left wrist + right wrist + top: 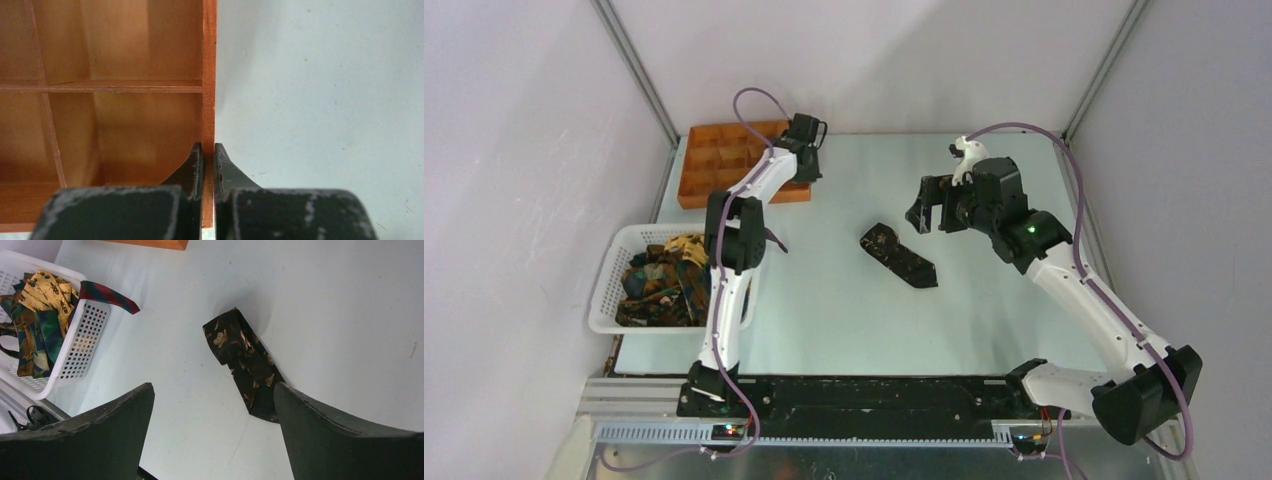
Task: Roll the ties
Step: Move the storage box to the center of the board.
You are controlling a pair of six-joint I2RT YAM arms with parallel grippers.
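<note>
I will next swing the tray [724, 160] with my left gripper across to the bare tabletop past the folded tie, to the right in the top view, and release it there.
One dark tie [899, 256] with gold-brown leafy print lies folded on the table's middle; it also shows in the right wrist view [245, 360]. More ties [662, 278] are heaped in the white basket [604, 290], also in the right wrist view [30, 315]. My right gripper [932, 212] is open and empty, above the table to the right of the folded tie, its fingers spread wide [212, 390]. My left gripper [808, 168] is shut on the right wall [209, 75] of the orange tray [724, 160], one finger inside and one outside [209, 150].
The orange compartment tray stands at the back left, its compartments empty in the left wrist view. The white mesh basket [87, 327] stands at the left edge, with a red and green striped tie end [107, 295] hanging over its rim. Metal frame posts stand at the back corners.
</note>
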